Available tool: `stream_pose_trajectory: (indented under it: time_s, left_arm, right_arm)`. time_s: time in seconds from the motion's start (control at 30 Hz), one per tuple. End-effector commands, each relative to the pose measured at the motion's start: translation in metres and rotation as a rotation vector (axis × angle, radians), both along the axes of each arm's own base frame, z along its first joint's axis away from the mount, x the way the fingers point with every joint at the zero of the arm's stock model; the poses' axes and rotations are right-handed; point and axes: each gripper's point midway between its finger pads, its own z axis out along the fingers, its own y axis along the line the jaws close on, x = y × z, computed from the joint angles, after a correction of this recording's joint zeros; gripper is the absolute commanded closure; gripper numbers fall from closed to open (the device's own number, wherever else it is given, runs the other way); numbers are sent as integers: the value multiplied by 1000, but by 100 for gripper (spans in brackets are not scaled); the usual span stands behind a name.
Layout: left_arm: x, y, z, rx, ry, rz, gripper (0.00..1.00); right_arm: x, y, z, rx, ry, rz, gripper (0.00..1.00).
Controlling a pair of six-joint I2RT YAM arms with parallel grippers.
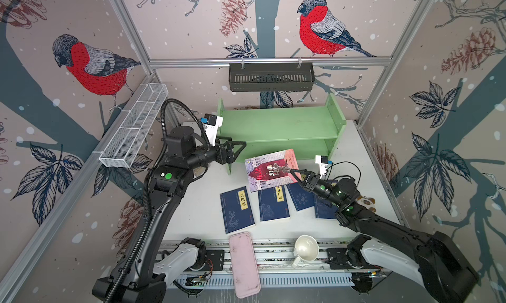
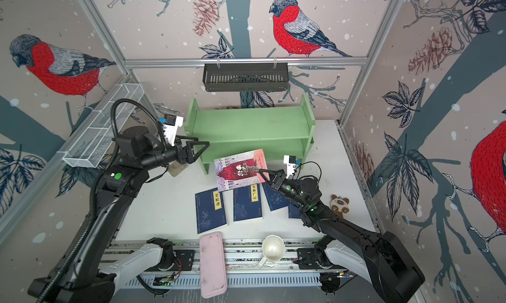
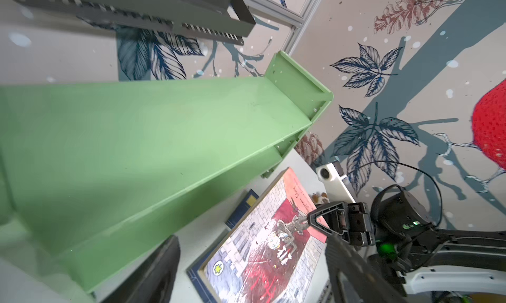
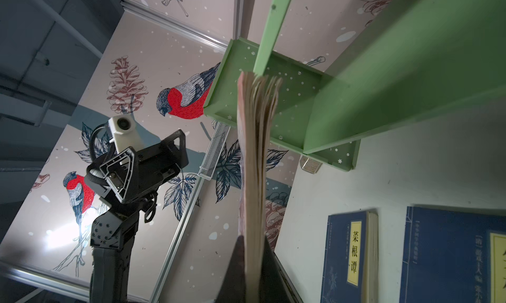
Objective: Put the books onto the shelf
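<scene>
My right gripper will next move the illustrated book outward and down, under the top board onto the shelf's lower level (image 1: 254, 148) (image 4: 350, 100), and let go of it there, because that level is empty.
My right gripper (image 1: 293, 173) is shut on the near right edge of the red-and-grey illustrated book (image 1: 269, 169), which hangs tilted over the table just in front of the green shelf (image 1: 279, 123). In the right wrist view the book (image 4: 256, 164) shows edge-on between the jaws of my right gripper (image 4: 253, 249), its pages fanned at the far end. Several navy books (image 1: 236, 211) lie flat below it. My left gripper (image 1: 232, 145) stands open and empty by the shelf's left side panel. Both shelf tiers are bare.
A pink flat case (image 1: 243, 263) and a white mug (image 1: 306, 249) sit at the table's front edge. A black slotted basket (image 1: 271, 77) hangs on the back wall, a white wire basket (image 1: 134, 129) on the left wall. A panda toy (image 2: 339, 203) lies at the right.
</scene>
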Motion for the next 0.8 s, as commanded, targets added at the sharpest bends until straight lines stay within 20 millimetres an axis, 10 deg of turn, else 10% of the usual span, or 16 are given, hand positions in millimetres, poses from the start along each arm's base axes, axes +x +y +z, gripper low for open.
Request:
stream_pose_trajectory:
  time_s: [0.0,0.77]
  left_arm:
    - [2,12,7,97,-54,43,15]
    - [-11,5,50,51,-152,-46,12]
  right_arm:
    - [16,-8,-1,17,19,-91,99]
    - [93,33,-42,42,131,-97,99]
